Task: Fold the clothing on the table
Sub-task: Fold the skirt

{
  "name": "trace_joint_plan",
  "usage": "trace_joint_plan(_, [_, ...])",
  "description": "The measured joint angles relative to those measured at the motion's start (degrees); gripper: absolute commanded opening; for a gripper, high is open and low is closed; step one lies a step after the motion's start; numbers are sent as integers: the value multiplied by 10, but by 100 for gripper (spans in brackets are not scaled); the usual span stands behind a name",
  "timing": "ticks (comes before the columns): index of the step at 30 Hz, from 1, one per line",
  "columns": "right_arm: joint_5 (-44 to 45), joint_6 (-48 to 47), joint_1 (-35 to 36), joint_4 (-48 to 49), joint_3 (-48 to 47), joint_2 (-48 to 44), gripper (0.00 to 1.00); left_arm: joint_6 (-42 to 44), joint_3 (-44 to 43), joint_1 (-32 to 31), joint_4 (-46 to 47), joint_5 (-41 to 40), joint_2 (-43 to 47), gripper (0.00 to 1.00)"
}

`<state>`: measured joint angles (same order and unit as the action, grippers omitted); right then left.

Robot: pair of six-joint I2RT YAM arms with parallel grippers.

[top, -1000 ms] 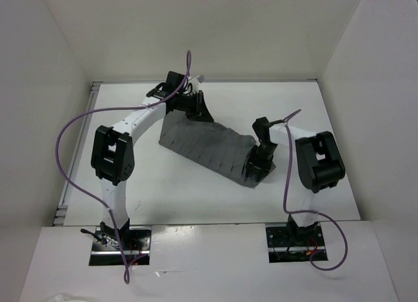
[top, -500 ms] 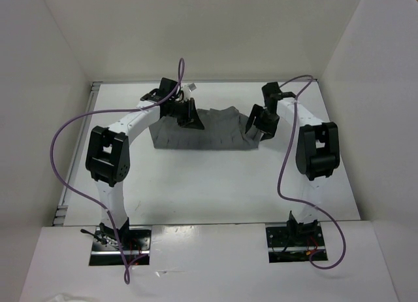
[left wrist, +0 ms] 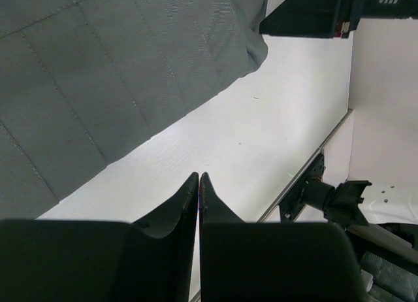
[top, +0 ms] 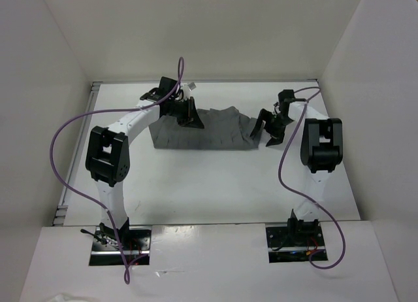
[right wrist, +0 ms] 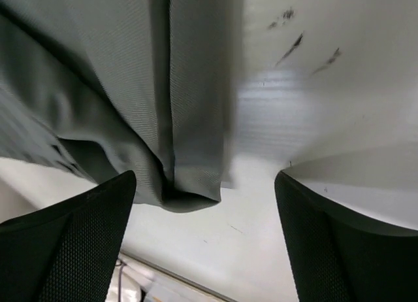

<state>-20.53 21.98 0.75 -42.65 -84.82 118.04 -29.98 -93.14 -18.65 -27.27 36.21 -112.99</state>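
Observation:
The clothing's folded corner [top: 256, 142] [right wrist: 191, 184] is loose between the open fingers of my right gripper, to that gripper's left in the top view. My right gripper should slide that way next and close.
The clothing [top: 209, 129] is a plain grey garment lying folded into a wide band at the back of the white table [top: 209, 184]. My left gripper [top: 191, 117] hovers over its left part. In the left wrist view that gripper [left wrist: 198, 176] is shut with nothing between its tips, and the clothing [left wrist: 98, 73] lies beyond them. My right gripper [top: 266, 132] stands open just off the band's right end. In the right wrist view its jaws [right wrist: 204, 178] are spread wide, and the clothing's folded corner [right wrist: 189, 119] lies loose between them on the table [right wrist: 300, 86].
White walls close in the table on the left, back and right. Purple cables [top: 65, 151] loop from both arms. The table's metal side rail [top: 73, 165] runs along the left. The right arm's upper link [top: 320, 145] stands near the right wall.
The right gripper carried the clothing's right end toward the back, opened, let it go and drew off to the right. The clothing now lies as a straight band. The left gripper stayed shut.

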Motion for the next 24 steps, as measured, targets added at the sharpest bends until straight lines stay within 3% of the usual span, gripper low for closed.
trace_joint_plan(10, [-148, 0, -21, 50, 0, 27, 91, 0, -1, 0, -3, -1, 0, 7])
trace_joint_plan(14, [-187, 0, -1, 63, -7, 43, 84, -2, 3, 0, -2, -2, 0, 7])
trace_joint_plan(16, [-201, -6, 11, 67, -15, 54, 55, -2, 6, 0, -2, -2, 0, 7])
trace_joint_plan(17, [-203, -12, 19, 72, -17, 61, 32, -2, 7, 0, -2, -2, 0, 7])
trace_joint_plan(19, [-200, -20, 32, 75, -17, 76, 0, -2, 8, 0, 0, -2, 0, 7])
trace_joint_plan(24, [-208, -19, 45, 74, -17, 87, 0, -2, 17, 0, 12, -1, -4, 7])
